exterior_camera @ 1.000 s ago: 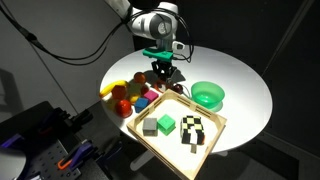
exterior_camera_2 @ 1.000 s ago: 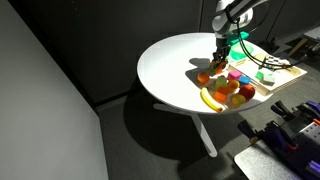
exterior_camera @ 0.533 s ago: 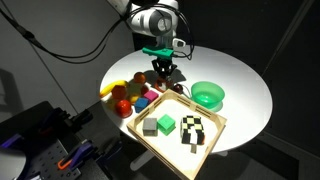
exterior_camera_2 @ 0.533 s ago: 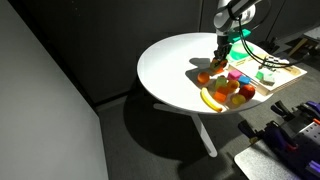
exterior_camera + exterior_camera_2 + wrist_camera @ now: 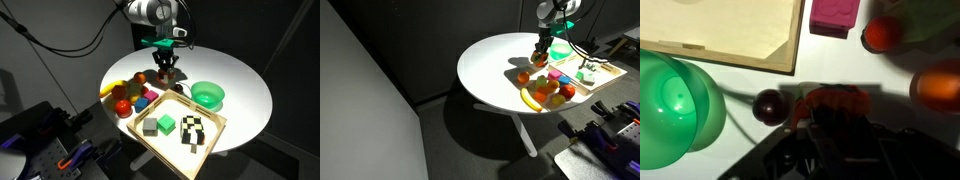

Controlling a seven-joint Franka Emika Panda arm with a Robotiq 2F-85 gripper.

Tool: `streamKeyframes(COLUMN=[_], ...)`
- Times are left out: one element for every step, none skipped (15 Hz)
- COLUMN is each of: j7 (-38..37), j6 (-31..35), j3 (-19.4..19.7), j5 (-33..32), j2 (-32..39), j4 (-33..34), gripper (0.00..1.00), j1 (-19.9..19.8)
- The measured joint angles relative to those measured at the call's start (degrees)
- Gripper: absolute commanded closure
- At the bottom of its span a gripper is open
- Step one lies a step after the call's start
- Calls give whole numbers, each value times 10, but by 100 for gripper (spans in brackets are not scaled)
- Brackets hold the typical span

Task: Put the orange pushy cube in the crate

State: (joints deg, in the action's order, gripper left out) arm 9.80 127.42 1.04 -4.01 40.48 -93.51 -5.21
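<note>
The orange pushy cube (image 5: 835,101) will go over the crate's far corner next, and my gripper will release it on the bare bottom beside the green cube (image 5: 762,18), as that spot is empty.
My gripper (image 5: 165,68) is shut on the orange pushy cube (image 5: 835,101) and holds it a little above the white table, behind the crate's far corner. The cube shows as an orange-red lump between the dark fingers in the wrist view, and under the gripper in both exterior views (image 5: 165,73) (image 5: 541,58). The crate (image 5: 221,125) is a shallow light-wood tray at the table's near side; its corner shows in the wrist view (image 5: 730,35). It holds a grey cube (image 5: 149,126), a green cube (image 5: 166,123) and a black-and-white checkered piece (image 5: 195,132).
A green bowl (image 5: 208,94) stands beside the crate and shows in the wrist view (image 5: 675,105). A dark red ball (image 5: 768,105) lies right beside the held cube. A pile of balls and blocks (image 5: 132,97) and a banana (image 5: 108,87) lie near the crate's other side.
My gripper has risen from the table with the orange pushy cube in it. The other things have not moved.
</note>
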Motion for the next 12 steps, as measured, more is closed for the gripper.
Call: streamKeyframes(j7=[0,0,0,0,0,0,0,0,0,0,0,0], j6=[1,3,3,3,3,3,3,3,3,3,3,3], j3=[0,0,0,0,0,0,1,1,2,3,5,7], j5=[0,0,0,0,0,0,1,1,3,4,6,8], j2=[-9,-17,-24,-32,-39,-47,-53,-59,-65,-69,-75,-80], j4=[-6,-12,-16,-23,-29,-35,-43,-49,-56,-63,-70,-77], gripper=[92,92,92,92,92,92,92,92,92,92,92,92], j1=[-1,-1,-1,-2,-3,-5,-8,-11,-14,-19,-23,-27])
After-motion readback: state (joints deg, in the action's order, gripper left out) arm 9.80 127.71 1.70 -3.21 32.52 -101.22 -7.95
